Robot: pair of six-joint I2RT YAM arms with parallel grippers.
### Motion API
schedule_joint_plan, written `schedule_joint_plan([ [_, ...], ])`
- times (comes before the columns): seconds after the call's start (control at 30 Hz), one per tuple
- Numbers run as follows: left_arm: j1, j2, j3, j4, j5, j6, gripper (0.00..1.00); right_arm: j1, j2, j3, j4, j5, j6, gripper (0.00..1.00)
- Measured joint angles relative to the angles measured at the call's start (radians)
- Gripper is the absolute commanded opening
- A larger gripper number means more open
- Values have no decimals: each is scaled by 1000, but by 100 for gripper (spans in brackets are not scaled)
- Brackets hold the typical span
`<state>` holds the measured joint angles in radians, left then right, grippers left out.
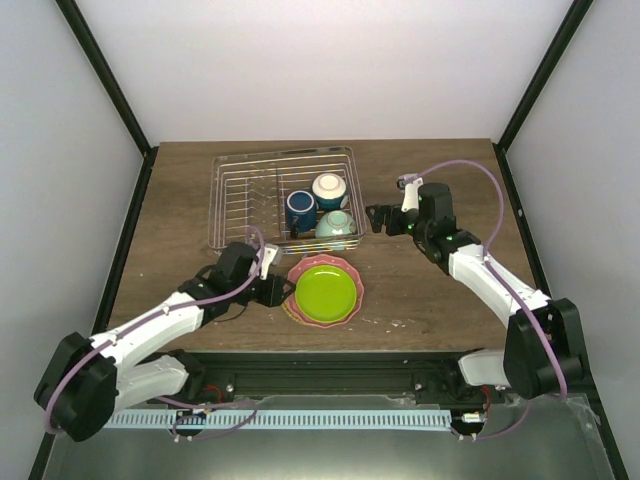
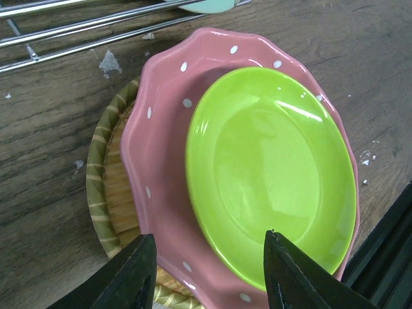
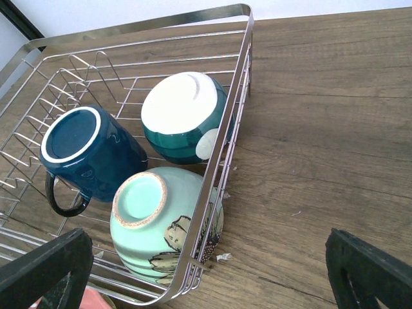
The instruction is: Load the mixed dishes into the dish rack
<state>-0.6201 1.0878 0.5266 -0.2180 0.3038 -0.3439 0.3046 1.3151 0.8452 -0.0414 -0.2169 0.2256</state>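
The green plate's rim is below and just past the left gripper's open fingers, so the robot next needs to bring that gripper down onto it, toward the right in the top view.
The lime-green plate [image 1: 326, 291] lies on the pink scalloped plate [image 1: 318, 263], in front of the dish rack [image 1: 240, 190]. In the left wrist view the green plate [image 2: 270, 174] rests on the pink one [image 2: 161, 148]. My left gripper [image 1: 277, 290] is open at the stack's left edge, and its jaws [image 2: 209, 241] span the rims of both plates. Upside down in the rack's right end [image 3: 235, 90] are the dark blue mug [image 3: 90, 151], the cream bowl [image 3: 183, 116] and the mint bowl [image 3: 158, 222]. My right gripper [image 1: 376, 218] is open and empty just right of the rack.
A woven plate or mat with green stripes [image 2: 106, 187] lies under the pink plate. The rack's near wires [image 2: 77, 29] run just behind the stack. The rack's left half holds upright prongs [image 3: 38, 122]. A black frame rail [image 2: 386, 251] runs along the table's near edge.
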Motion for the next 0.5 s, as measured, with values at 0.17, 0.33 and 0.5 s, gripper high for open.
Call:
schedule_joint_plan([
  [0.17, 0, 20, -5, 52, 17, -1, 48, 0, 0, 0, -2, 0, 0, 100],
  [0.33, 0, 75, -5, 96, 28, -1, 47, 0, 0, 0, -3, 0, -1, 100],
  [0.5, -1, 132, -5, 128, 39, -2, 47, 0, 0, 0, -3, 0, -3, 100],
])
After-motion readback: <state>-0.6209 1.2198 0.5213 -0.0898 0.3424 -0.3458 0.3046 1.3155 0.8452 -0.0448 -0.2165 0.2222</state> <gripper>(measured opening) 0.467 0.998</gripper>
